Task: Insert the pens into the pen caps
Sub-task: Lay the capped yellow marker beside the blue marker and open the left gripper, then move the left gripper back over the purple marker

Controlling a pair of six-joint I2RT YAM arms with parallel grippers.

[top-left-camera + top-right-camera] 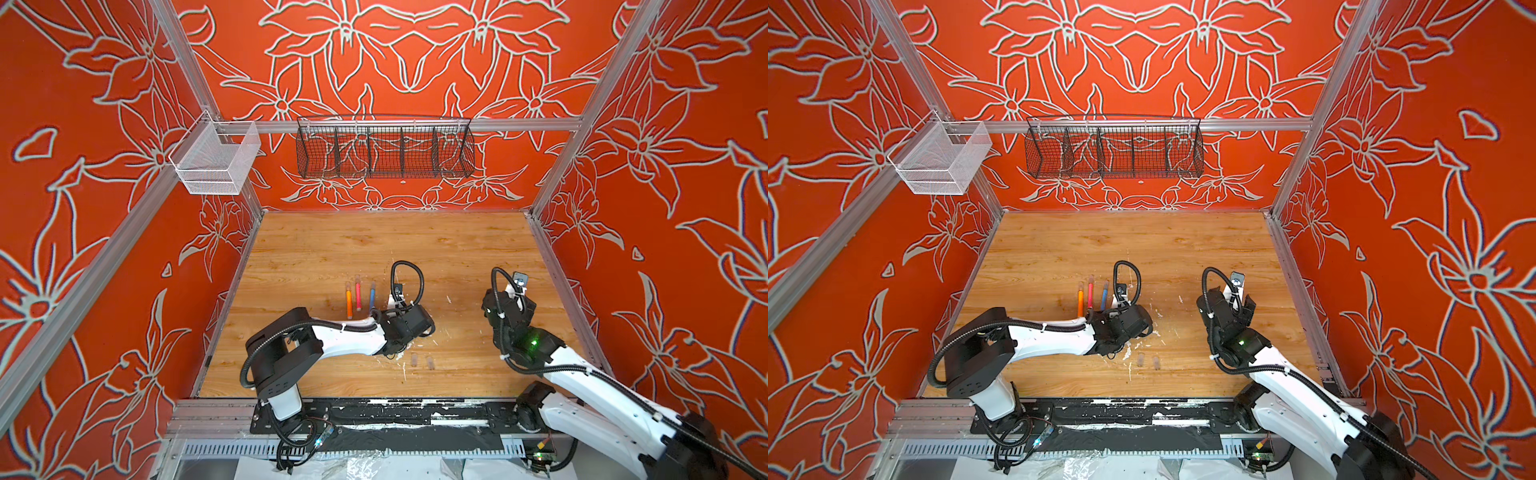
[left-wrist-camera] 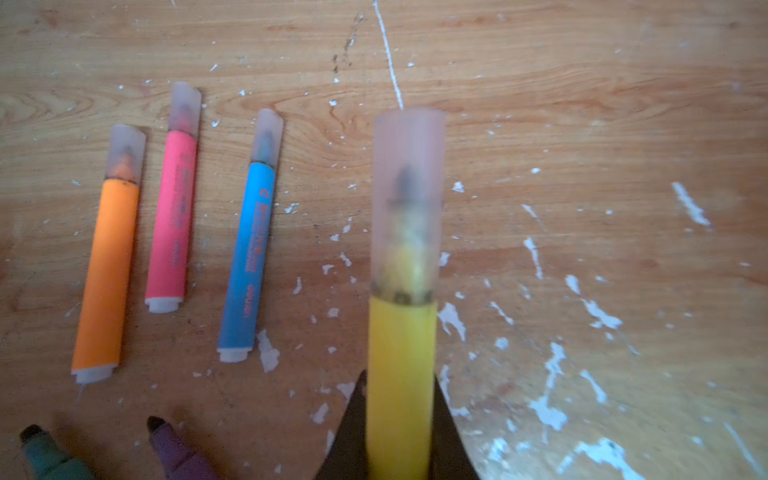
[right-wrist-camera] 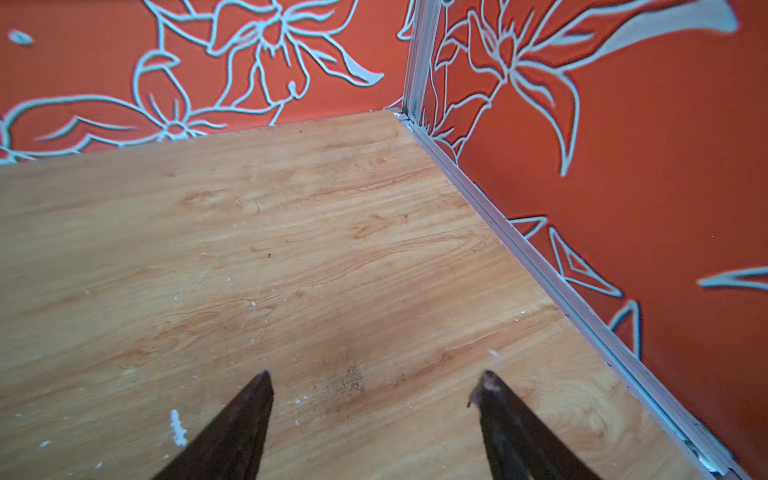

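Observation:
I should lower the yellow pen (image 2: 401,340), its tip already capped, onto the bare wood below beside the blue pen, and my left gripper should release its body next.
In the left wrist view my left gripper (image 2: 401,384) is shut on the barrel of a yellow pen (image 2: 401,340), which has a translucent pen cap (image 2: 407,195) over its tip. Beside it on the table lie an orange pen (image 2: 107,274), a pink-red pen (image 2: 171,220) and a blue pen (image 2: 247,253), each with a cap on. The bare tips of a green pen (image 2: 43,455) and a purple pen (image 2: 176,451) show at the picture's edge. Two loose pen caps (image 1: 414,360) (image 1: 430,363) lie near the left forearm. My right gripper (image 3: 374,384) is open and empty over bare wood.
White flecks (image 2: 552,374) scatter the wooden table (image 1: 374,245). A black wire basket (image 1: 384,149) and a white mesh basket (image 1: 216,160) hang on the rails above the back. The right arm (image 1: 509,316) stands near the right wall rail (image 3: 540,266).

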